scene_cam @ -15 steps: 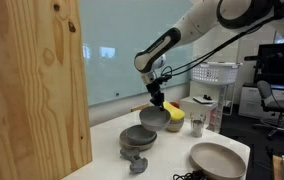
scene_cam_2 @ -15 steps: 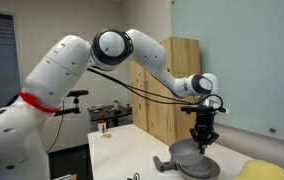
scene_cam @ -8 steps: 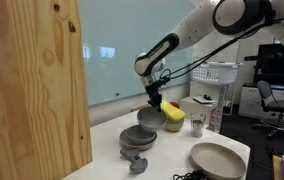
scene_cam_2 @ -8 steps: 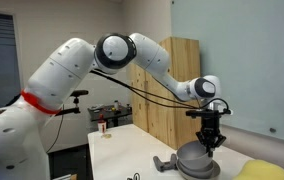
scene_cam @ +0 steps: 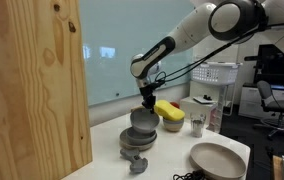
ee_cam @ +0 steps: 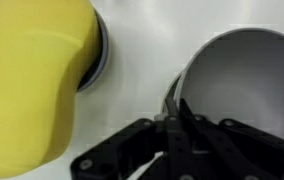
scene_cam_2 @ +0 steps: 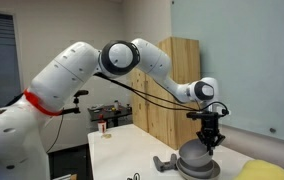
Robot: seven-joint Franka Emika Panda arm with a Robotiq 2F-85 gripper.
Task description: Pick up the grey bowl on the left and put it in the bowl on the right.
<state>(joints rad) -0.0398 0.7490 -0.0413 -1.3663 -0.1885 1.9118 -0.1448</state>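
My gripper holds a bowl that still hangs tilted, so it will next lower toward the second grey bowl [scene_cam_2: 198, 170] below it and release the held bowl's rim there.
My gripper [scene_cam: 148, 103] is shut on the rim of the grey bowl [scene_cam: 143, 121] and holds it directly over a second grey bowl [scene_cam: 137, 143] on the white table. I cannot tell whether the two bowls touch. In the wrist view the fingers [ee_cam: 172, 112] pinch the near rim of the grey bowl [ee_cam: 244, 80]. The gripper [scene_cam_2: 211, 143] and the grey bowl [scene_cam_2: 196, 158] also show in both exterior views. A bowl with a yellow sponge [scene_cam: 170, 114] stands right beside it; the sponge also shows in the wrist view [ee_cam: 32, 75].
A wide beige bowl [scene_cam: 217, 158] sits at the table's near corner. A small grey piece [scene_cam: 135, 164] lies in front of the stacked bowls. A tall wooden panel [scene_cam: 32, 90] stands close by. A white mug [scene_cam: 197, 105], a glass [scene_cam: 215, 119] and a white basket [scene_cam: 217, 74] stand behind.
My gripper has carried the grey bowl away from the sponge bowl and down, so it now hangs over the second grey bowl and is still tilted.
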